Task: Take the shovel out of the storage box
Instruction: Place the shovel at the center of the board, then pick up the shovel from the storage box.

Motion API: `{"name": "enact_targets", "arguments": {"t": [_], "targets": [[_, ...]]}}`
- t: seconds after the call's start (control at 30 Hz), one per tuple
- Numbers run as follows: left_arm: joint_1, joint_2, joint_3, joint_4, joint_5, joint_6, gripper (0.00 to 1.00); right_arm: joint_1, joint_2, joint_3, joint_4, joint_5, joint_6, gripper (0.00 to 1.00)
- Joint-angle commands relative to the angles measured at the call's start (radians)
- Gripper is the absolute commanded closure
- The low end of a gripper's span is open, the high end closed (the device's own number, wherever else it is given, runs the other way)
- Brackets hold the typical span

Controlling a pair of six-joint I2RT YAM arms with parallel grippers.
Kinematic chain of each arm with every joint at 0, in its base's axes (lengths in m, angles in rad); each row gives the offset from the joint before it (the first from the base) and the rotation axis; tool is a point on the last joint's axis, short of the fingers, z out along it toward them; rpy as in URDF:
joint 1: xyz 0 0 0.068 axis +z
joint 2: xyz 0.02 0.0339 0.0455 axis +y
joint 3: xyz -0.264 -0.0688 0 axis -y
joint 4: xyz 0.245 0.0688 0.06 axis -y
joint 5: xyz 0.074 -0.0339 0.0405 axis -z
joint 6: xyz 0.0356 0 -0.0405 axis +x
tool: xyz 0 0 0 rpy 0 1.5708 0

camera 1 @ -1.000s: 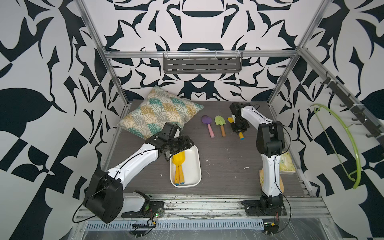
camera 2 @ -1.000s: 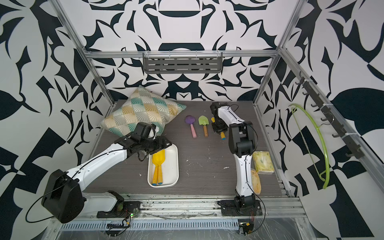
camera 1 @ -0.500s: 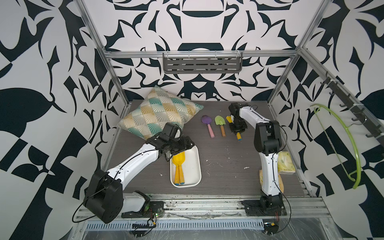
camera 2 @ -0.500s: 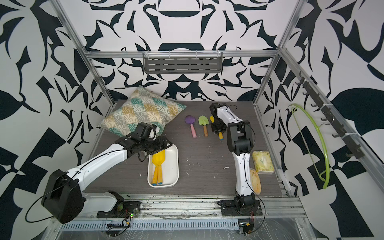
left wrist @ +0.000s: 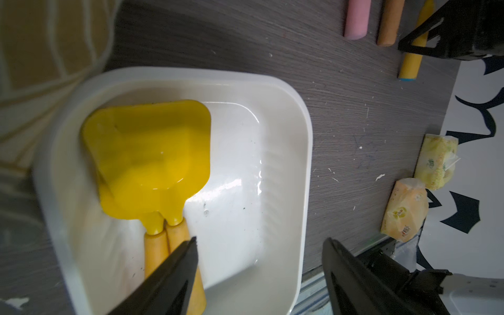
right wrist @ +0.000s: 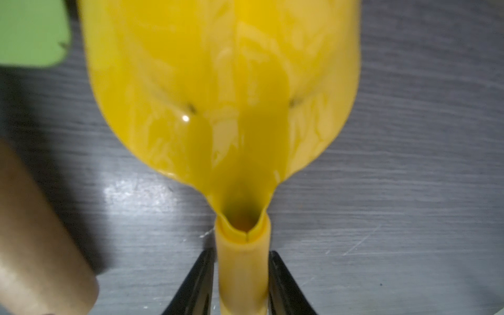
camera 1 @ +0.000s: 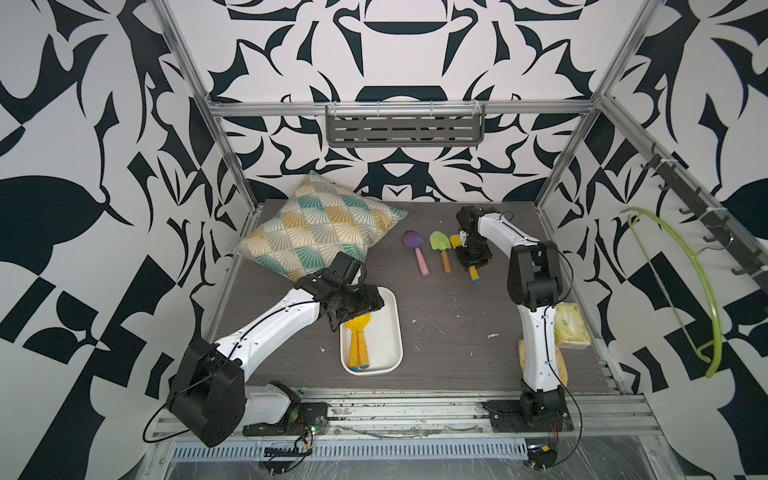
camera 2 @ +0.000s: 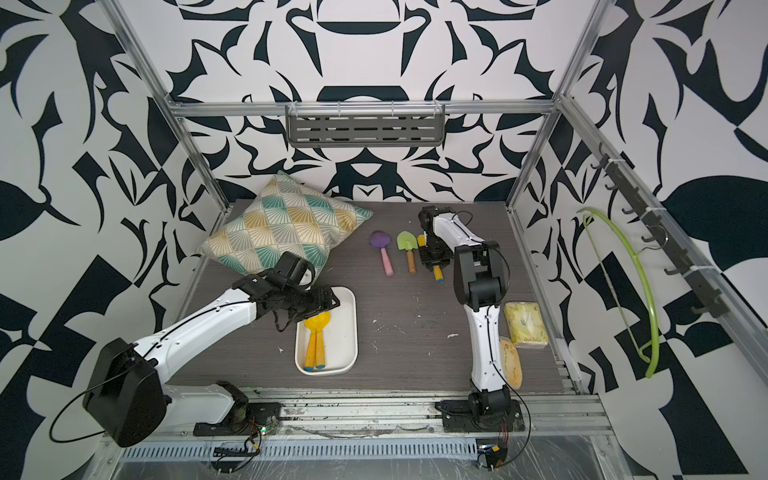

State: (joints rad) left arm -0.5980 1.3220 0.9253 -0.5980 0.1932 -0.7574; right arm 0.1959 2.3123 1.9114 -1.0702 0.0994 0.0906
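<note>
The left gripper will lower its open fingers back around the upper yellow shovel's neck (camera 1: 360, 329), which is below and back from the gripper, since the shovel's blade lies on top.
The white storage box (camera 1: 395, 332) (camera 2: 351, 328) (left wrist: 300, 136) sits near the table's front. Two yellow shovels (camera 1: 358, 336) (camera 2: 316, 340) (left wrist: 152, 152) lie in it side by side, with their blades at the far end. My left gripper (camera 1: 361, 307) (camera 2: 320, 305) (left wrist: 259, 242) hovers open over that end. One of its fingers is above the handles and the other is beyond the rim. At the back a third yellow shovel (camera 1: 455, 240) (camera 2: 421, 240) (right wrist: 223, 95) lies on the table. My right gripper (camera 1: 463, 251) (camera 2: 430, 254) (right wrist: 241, 253) straddles its handle, with the jaws slightly open.
A green shovel (camera 1: 439, 243) (right wrist: 30, 30) and a purple shovel (camera 1: 412, 241) lie left of the right gripper. A patterned pillow (camera 1: 320, 230) fills the back left, close to the box. Tissue packs (camera 1: 571, 324) lie at the right edge. A green hanger (camera 1: 698, 282) hangs on the right wall.
The right gripper has shifted slightly left with the yellow shovel, and its jaws have eased off the handle. The left arm has hardly moved.
</note>
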Motion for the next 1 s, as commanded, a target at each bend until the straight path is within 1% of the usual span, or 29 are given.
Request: {"name": "enact_targets", "arguments": {"t": [0.0,0.1,0.17,0.27,0.43,0.53,0.63,0.77,0.97], "targets": [[-0.027,-0.030,0.012,-0.105,-0.046,0.007,0.21,-0.005,-0.061,-0.029,-0.005,-0.033,0.021,0.61],[-0.062,-0.023,0.013,-0.144,-0.088,-0.009,0.24,-0.006,-0.137,-0.072,0.005,-0.038,0.030,0.57],[-0.097,0.004,0.030,-0.191,-0.151,-0.010,0.29,-0.006,-0.201,-0.114,0.011,-0.036,0.037,0.56],[-0.137,0.069,0.060,-0.253,-0.212,-0.001,0.36,-0.007,-0.303,-0.179,0.028,-0.045,0.048,0.56],[-0.187,0.172,0.093,-0.274,-0.288,0.011,0.39,-0.007,-0.433,-0.233,0.032,-0.079,0.052,0.56],[-0.189,0.235,0.118,-0.274,-0.334,0.039,0.42,-0.007,-0.484,-0.246,0.039,-0.091,0.046,0.57],[-0.189,0.273,0.134,-0.274,-0.342,0.043,0.45,-0.007,-0.516,-0.257,0.046,-0.109,0.044,0.57],[-0.191,0.304,0.131,-0.270,-0.328,0.033,0.46,-0.007,-0.557,-0.300,0.074,-0.152,0.052,0.57],[-0.204,0.349,0.146,-0.256,-0.330,0.041,0.49,-0.013,-0.577,-0.329,0.091,-0.160,0.059,0.57]]}}
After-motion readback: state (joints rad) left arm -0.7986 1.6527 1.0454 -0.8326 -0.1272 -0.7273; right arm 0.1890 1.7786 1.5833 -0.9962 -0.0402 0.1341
